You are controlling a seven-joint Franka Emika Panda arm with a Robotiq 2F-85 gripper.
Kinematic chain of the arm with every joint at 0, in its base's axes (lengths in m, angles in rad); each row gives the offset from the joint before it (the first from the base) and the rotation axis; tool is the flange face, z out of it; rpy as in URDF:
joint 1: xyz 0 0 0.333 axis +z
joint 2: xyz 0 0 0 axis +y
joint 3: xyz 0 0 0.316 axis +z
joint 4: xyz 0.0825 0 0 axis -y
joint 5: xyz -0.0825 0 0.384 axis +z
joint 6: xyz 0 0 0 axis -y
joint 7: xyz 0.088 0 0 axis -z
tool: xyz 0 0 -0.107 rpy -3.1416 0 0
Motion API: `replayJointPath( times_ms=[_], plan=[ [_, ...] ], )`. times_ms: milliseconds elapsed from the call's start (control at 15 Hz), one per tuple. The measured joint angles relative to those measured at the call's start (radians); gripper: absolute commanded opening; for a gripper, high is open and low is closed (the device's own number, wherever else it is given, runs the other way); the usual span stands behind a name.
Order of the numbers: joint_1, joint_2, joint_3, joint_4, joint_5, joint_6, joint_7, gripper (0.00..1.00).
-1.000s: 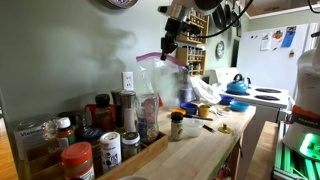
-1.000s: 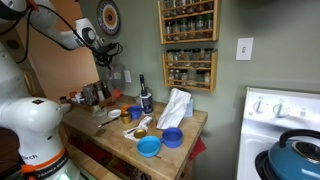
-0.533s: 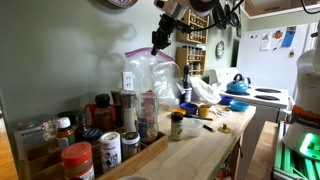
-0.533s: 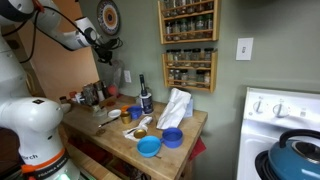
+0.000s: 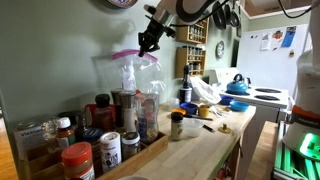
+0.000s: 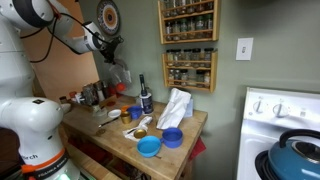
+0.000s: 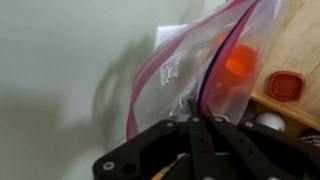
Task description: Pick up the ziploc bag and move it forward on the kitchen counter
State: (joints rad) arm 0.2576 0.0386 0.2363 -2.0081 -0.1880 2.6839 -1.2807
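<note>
I will next move the bag's pinched seal down and closer to the green wall [image 5: 112, 42] [image 7: 85, 80] with my gripper and let go of it, because the bag is still hanging high over the jars.
My gripper [image 5: 149, 37] is shut on the top edge of a clear ziploc bag [image 5: 130, 72] with a pink zip strip. The bag hangs in the air close to the green wall, above the jars on the wooden counter [image 5: 205, 145]. In the wrist view the black fingers [image 7: 197, 122] pinch the bag's seal, and the bag [image 7: 200, 60] spreads out below them over red-lidded jars. In an exterior view the gripper [image 6: 112, 50] holds the bag [image 6: 121, 75] above the counter's far end.
Several spice jars and bottles [image 5: 100, 140] crowd the counter under the bag. A crumpled white bag [image 6: 176, 105] and blue bowls [image 6: 150, 147] sit near the counter's end. A spice rack [image 6: 189, 45] hangs on the wall. A stove [image 6: 285, 125] stands beside the counter.
The gripper has carried the bag along the wall, leftward in one exterior view, toward the jars end of the counter, and slightly higher. It is still shut on the bag.
</note>
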Motion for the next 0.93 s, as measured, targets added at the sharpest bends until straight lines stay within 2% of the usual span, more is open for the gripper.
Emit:
replayJointPath(
  times_ms=[333, 400, 467, 667, 933],
  plan=[
    [-0.002, 0.129, 0.009, 0.066, -0.001, 0.005, -0.093, 0.01],
    [-0.005, 0.149, 0.013, 0.074, 0.003, 0.005, -0.109, 0.27],
    [-0.009, 0.167, 0.019, 0.081, 0.012, 0.005, -0.126, 0.28],
    [-0.022, 0.202, 0.046, 0.103, 0.056, -0.004, -0.181, 0.5],
    [-0.04, 0.169, 0.061, 0.11, 0.081, -0.017, -0.212, 0.79]
  ],
)
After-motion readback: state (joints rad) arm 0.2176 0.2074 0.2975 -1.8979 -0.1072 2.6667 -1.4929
